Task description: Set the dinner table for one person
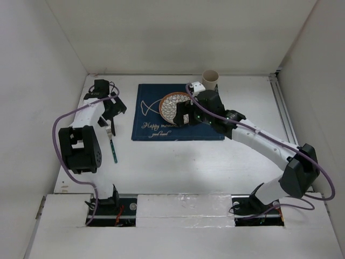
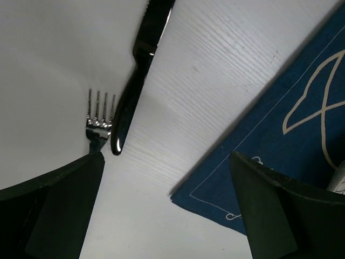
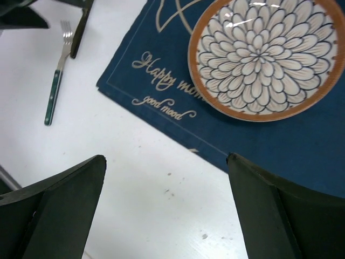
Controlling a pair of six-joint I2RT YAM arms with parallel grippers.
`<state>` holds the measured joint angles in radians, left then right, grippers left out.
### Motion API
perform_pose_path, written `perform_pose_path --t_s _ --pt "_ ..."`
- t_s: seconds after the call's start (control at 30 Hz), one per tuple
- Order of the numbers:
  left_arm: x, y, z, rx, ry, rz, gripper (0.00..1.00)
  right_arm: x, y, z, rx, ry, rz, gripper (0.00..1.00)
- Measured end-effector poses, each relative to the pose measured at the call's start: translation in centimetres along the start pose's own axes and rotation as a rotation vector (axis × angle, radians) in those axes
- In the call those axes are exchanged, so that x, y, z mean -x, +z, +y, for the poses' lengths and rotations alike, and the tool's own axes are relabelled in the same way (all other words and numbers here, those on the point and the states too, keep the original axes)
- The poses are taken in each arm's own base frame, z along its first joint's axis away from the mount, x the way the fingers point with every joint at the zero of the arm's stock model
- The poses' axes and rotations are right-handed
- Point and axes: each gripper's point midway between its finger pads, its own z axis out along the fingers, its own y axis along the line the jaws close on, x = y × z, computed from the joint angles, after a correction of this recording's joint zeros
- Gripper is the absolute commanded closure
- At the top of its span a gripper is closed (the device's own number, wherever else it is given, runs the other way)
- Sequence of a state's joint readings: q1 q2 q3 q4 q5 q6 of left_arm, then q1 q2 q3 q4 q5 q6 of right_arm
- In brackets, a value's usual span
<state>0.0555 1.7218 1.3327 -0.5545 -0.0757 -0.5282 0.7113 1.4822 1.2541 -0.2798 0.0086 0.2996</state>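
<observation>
Next, my left gripper lowers its fingers onto the knife handle's blade end point(image 1: 112, 124) point(image 2: 139, 71), clear of the fork's teeth beside the knife handle's other end, since the black knife lies below.
The white dinner table point(image 1: 178, 162) carries a navy placemat point(image 1: 153, 129) with a flowered, orange-rimmed plate point(image 1: 173, 106) on it. The plate point(image 3: 267, 56) fills the upper right of the right wrist view. Left of the mat lies a green-handled fork point(image 1: 112, 144), and a black knife point(image 2: 135, 81) lies with its handle end beside the fork's tines point(image 2: 101, 110). My left gripper point(image 2: 167, 216) hangs open just above the knife and the mat's left edge point(image 2: 259, 162), holding nothing. My right gripper point(image 3: 167, 210) is open over the mat's front edge, next to the plate, also holding nothing.
A beige cup point(image 1: 210, 78) stands on the mat's far right corner. White walls enclose the table on three sides. A metal rail point(image 1: 280, 113) runs along the right edge. The fork point(image 3: 55, 81) also shows at the left of the right wrist view.
</observation>
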Motion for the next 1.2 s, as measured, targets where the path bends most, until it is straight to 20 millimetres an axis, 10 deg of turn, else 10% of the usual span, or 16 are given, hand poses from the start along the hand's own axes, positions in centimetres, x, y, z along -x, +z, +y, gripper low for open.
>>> perform_pose_path --t_s 0.37,0.83,1.2 --pt "-3.3 6.2 -1.5 -0.009 0.023 0.166 0.01 -1.3 -0.6 2.0 0.066 -0.013 -0.004 0.00" --pt "-2.9 6.3 -1.9 -0.012 0.024 0.161 0.04 -1.8 -0.6 2.7 0.086 -0.020 0.001 0.00" --pt "4.0 4.0 -1.0 0.065 0.074 -0.003 0.01 -3.3 0.4 3.6 0.107 -0.033 0.042 0.00"
